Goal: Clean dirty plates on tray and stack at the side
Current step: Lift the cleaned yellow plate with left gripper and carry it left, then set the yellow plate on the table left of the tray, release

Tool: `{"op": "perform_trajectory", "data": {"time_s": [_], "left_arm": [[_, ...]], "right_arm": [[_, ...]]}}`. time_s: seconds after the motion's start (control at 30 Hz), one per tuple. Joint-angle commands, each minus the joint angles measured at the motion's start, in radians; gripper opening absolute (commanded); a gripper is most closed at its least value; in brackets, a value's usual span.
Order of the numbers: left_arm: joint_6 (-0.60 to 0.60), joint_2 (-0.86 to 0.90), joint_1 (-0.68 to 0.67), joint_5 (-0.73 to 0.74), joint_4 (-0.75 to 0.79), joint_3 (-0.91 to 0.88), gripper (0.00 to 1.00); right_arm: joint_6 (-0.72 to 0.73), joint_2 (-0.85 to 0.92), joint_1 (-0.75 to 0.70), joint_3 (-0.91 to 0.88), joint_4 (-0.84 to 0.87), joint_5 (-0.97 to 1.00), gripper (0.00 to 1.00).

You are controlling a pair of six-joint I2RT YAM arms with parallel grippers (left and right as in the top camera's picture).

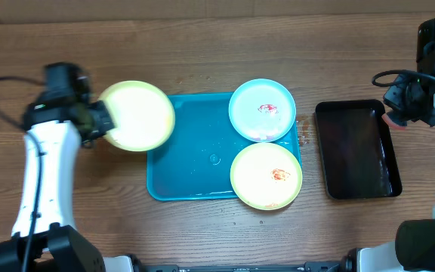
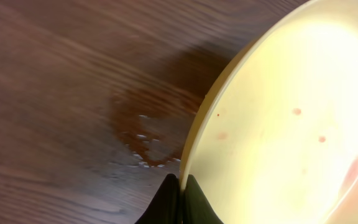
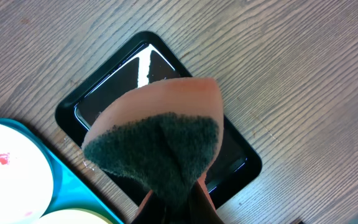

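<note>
The plate's rim goes down, back and left in the overhead view next. My left gripper releases it on the bare tabletop beside the turquoise tray.
My left gripper [image 1: 100, 121] is shut on the rim of a pale yellow-green plate [image 1: 136, 115], held left of the turquoise tray [image 1: 191, 162], partly over its left edge. In the left wrist view the fingers [image 2: 180, 182] pinch the plate's rim [image 2: 278, 124]; it shows red specks and a larger red smear. A light blue plate [image 1: 261, 110] and a second yellow-green plate [image 1: 266, 175], both with red smears, sit at the tray's right side. My right gripper [image 1: 400, 117] is shut on a sponge [image 3: 157, 146], orange with a dark green scrub face, above the black tray.
A smaller black rectangular tray [image 1: 356, 149] lies right of the turquoise tray; it also shows in the right wrist view [image 3: 235, 158]. A wet patch with crumbs [image 2: 145, 134] marks the wooden table under the held plate. Small red specks [image 1: 303, 130] lie between the trays.
</note>
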Motion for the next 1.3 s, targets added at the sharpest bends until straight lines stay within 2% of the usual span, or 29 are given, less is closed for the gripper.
{"op": "perform_trajectory", "data": {"time_s": [0.0,0.1,0.27,0.57,0.83,0.97,1.03,1.13,1.17,1.23,1.27], "left_arm": [[0.027,-0.013,0.156,0.097,0.010,-0.003,0.04],[0.021,0.000,0.300,0.105,0.049,-0.046,0.04],[0.011,0.005,0.404,0.157,0.147,-0.153,0.04],[-0.002,0.006,0.415,0.176,0.384,-0.370,0.04],[-0.085,0.048,0.415,0.066,0.528,-0.467,0.04],[-0.084,0.084,0.414,0.097,0.530,-0.467,0.18],[-0.080,0.087,0.413,0.138,0.505,-0.467,0.22],[-0.011,0.084,0.408,0.200,0.499,-0.460,0.26],[0.008,0.082,0.408,0.214,0.486,-0.449,0.26],[0.024,0.079,0.408,0.225,0.423,-0.404,0.16],[0.024,0.078,0.407,0.225,0.387,-0.373,0.16]], "right_arm": [[-0.005,0.003,-0.002,-0.001,0.006,0.009,0.04],[-0.005,0.003,-0.002,-0.001,0.006,0.009,0.04],[-0.014,0.003,-0.002,-0.001,0.006,0.008,0.04],[-0.025,0.003,-0.002,-0.001,0.013,0.002,0.04],[-0.031,0.003,-0.002,-0.001,0.010,0.002,0.04],[-0.031,0.003,-0.002,-0.001,0.009,0.002,0.04],[-0.031,0.003,-0.002,-0.001,0.009,0.002,0.04],[-0.031,0.003,-0.002,-0.001,0.007,0.002,0.04],[-0.031,0.003,-0.002,-0.001,0.007,0.002,0.04],[-0.031,0.003,-0.002,-0.001,0.006,0.002,0.04],[-0.031,0.003,-0.002,-0.001,0.006,0.002,0.04]]}}
